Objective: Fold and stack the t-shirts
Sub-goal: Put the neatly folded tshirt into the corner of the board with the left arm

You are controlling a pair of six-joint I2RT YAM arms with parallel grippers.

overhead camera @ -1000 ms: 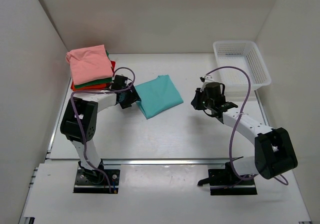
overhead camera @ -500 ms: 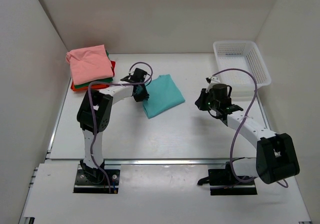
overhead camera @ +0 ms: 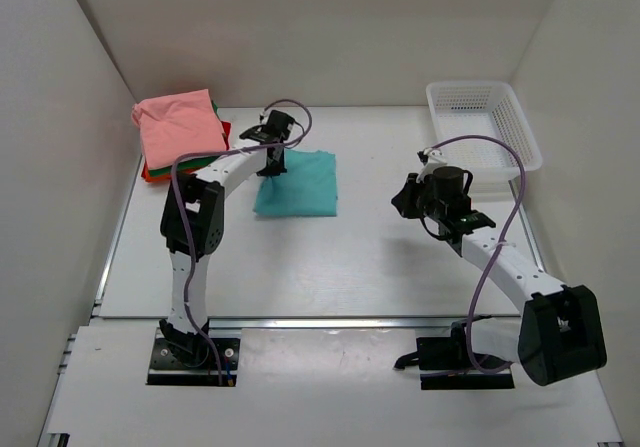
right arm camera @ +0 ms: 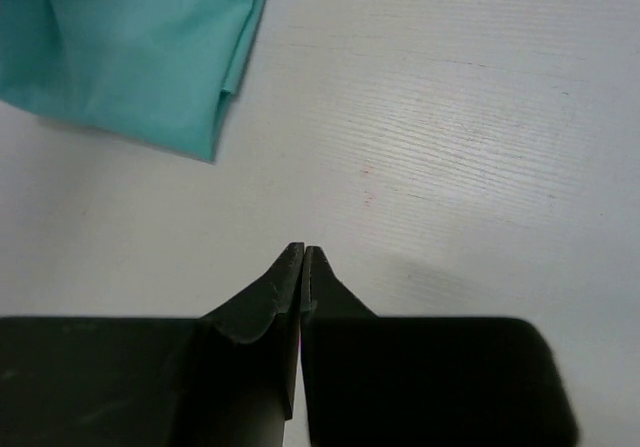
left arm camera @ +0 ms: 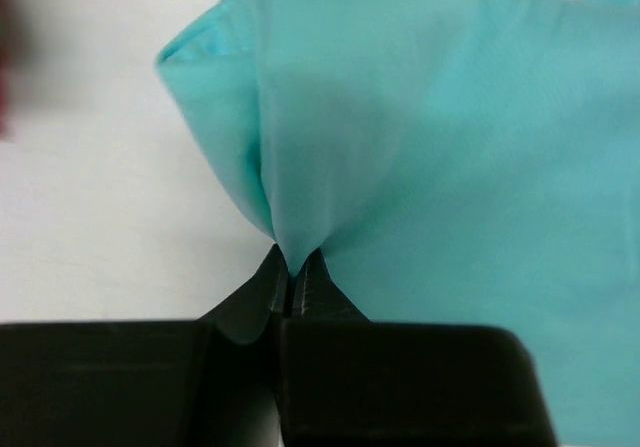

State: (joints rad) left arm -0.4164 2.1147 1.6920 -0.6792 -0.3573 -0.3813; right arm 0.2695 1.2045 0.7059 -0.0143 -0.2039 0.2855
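My left gripper lifts the folded teal shirt next, carries it over the stack and releases it upon the salmon-pink top, since the teal t-shirt is already folded.
A folded teal t-shirt lies on the white table, just right of the stack. My left gripper is shut on its upper left edge; in the left wrist view the teal t-shirt bunches into a pinch at the gripper. At the back left stands a stack of folded t-shirts, salmon-pink on top with green and red-orange beneath. My right gripper hovers to the right of the teal shirt, shut on nothing; a corner of the teal t-shirt shows at its upper left.
A white mesh basket stands at the back right corner. White walls close in the table on the left, back and right. The right arm's purple cable loops above its forearm.
The left gripper has closed on the teal shirt's edge and pulled it toward the back left, turning the shirt square. The right arm has drifted slightly right.
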